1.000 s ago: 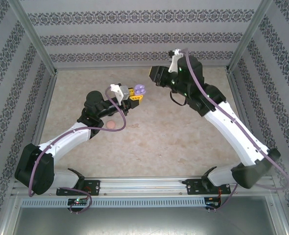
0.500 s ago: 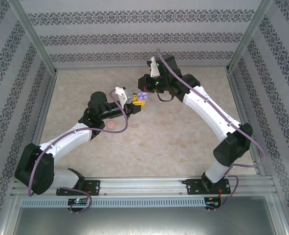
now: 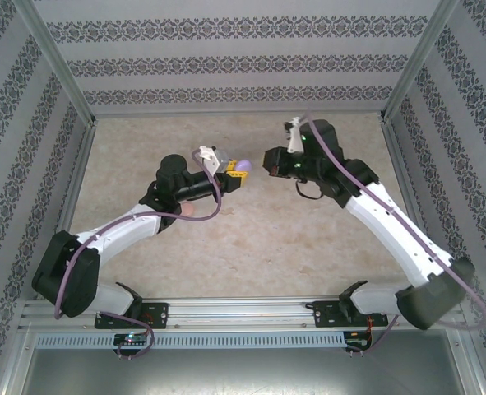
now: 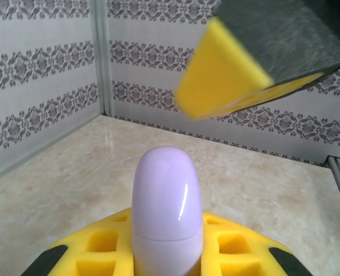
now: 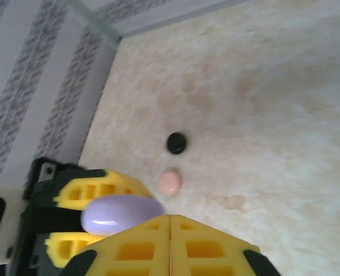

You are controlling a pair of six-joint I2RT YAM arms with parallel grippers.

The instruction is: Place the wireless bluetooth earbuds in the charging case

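My left gripper tilts its fingers downward next, lowers the case (image 3: 242, 168) onto the bare marble tabletop below and releases it, since the case's lid is down.
A lilac charging case (image 4: 165, 201) with its lid down stands upright between the yellow fingers (image 4: 103, 244) of my left gripper (image 4: 167, 244), which is shut on it above the table. In the top view the case (image 3: 242, 168) sits at the tip of the left gripper (image 3: 233, 171), with my right gripper (image 3: 267, 161) a short way to its right. From the right wrist, the case (image 5: 121, 214) lies just left of my right gripper (image 5: 170, 241), whose jaws are pressed together with nothing between them. The earbuds are hidden.
A small black disc (image 5: 176, 143) and a pink disc (image 5: 170, 181) lie on the marble table (image 5: 273, 115) below the grippers. Patterned walls (image 3: 243, 62) and metal posts (image 3: 57, 62) close in the back and sides.
The case stood open a second ago and its lid is now down. My right gripper came in onto the case, then drew back to the right. The left gripper shifted slightly right.
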